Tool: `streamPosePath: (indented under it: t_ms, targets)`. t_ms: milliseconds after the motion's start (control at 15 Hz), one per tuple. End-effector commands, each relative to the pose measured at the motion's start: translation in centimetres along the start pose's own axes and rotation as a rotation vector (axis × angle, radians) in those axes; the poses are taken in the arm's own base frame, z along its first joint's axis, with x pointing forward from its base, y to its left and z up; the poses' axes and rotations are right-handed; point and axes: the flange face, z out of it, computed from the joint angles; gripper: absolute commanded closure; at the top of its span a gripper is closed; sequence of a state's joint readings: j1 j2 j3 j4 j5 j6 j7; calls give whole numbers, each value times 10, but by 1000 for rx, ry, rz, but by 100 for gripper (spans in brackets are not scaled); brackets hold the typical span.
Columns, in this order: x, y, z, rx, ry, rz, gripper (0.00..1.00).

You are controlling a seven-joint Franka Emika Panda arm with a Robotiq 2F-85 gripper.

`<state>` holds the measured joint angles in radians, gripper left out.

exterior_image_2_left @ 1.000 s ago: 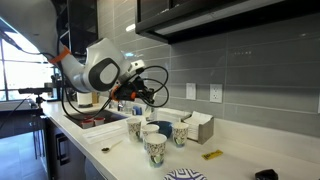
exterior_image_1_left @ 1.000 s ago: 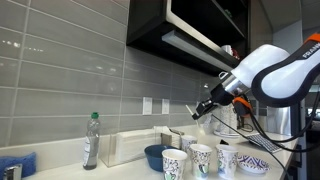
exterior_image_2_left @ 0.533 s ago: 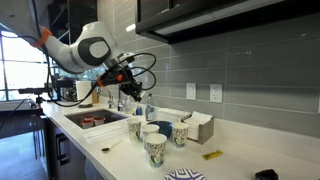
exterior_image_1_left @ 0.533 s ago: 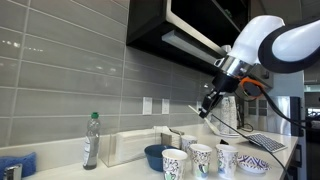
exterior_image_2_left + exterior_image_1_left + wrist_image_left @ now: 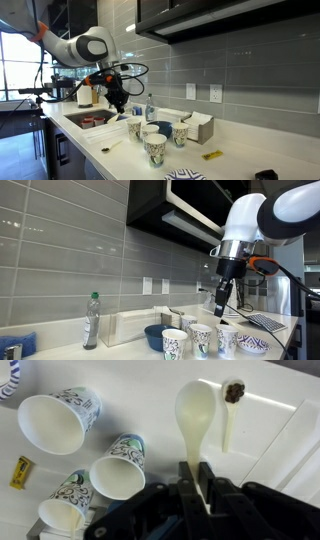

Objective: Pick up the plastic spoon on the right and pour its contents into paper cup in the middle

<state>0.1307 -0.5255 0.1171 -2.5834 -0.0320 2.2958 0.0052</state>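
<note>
The bowl of this spoon looks empty, so I will move my gripper down to the bare counter [image 5: 119, 152] [image 5: 197, 372] beside the second spoon next and release the handle of this spoon.
In the wrist view my gripper [image 5: 196, 470] is shut on the handle of a white plastic spoon [image 5: 195, 412], whose bowl looks empty. A second white spoon [image 5: 231, 405] lies on the counter beyond it with a brown lump in its bowl. Three teal-patterned paper cups stand to the left: a far one [image 5: 55, 422], the middle one [image 5: 120, 470] and a near one [image 5: 65, 512]. In both exterior views the gripper [image 5: 220, 305] [image 5: 118, 103] points down and hangs above the counter, to one side of the cup row [image 5: 200, 338] [image 5: 155, 148].
A round blue bowl [image 5: 155, 335] [image 5: 160, 127] sits behind the cups. A clear bottle [image 5: 91, 320], a white box [image 5: 130, 327], a patterned bowl [image 5: 252, 345], a sink [image 5: 90, 120] and a small yellow object [image 5: 20, 472] [image 5: 212, 155] are around. Dark cabinets hang overhead.
The arm has swung round and the gripper has turned from pointing sideways to pointing straight down, and has moved away from above the cups.
</note>
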Motion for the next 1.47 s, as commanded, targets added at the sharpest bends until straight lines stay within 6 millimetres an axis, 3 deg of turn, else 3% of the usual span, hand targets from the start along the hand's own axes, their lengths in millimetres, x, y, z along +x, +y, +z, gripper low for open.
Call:
streamPosePath:
  t_ms: [0, 267, 333, 467, 667, 733, 867, 1400]
  targets:
    - [5, -5, 32, 32, -28, -44, 97]
    - [6, -6, 69, 58, -72, -84, 97]
    - [3, -6, 54, 25, -62, -64, 87]
    - [3, -6, 69, 33, -83, -75, 87]
    - [4, -6, 72, 36, -88, -79, 87]
    - [4, -6, 72, 37, -87, -79, 97]
    - [1, -7, 95, 54, -122, -83, 97]
    - [-5, -20, 151, 72, -198, -109, 97]
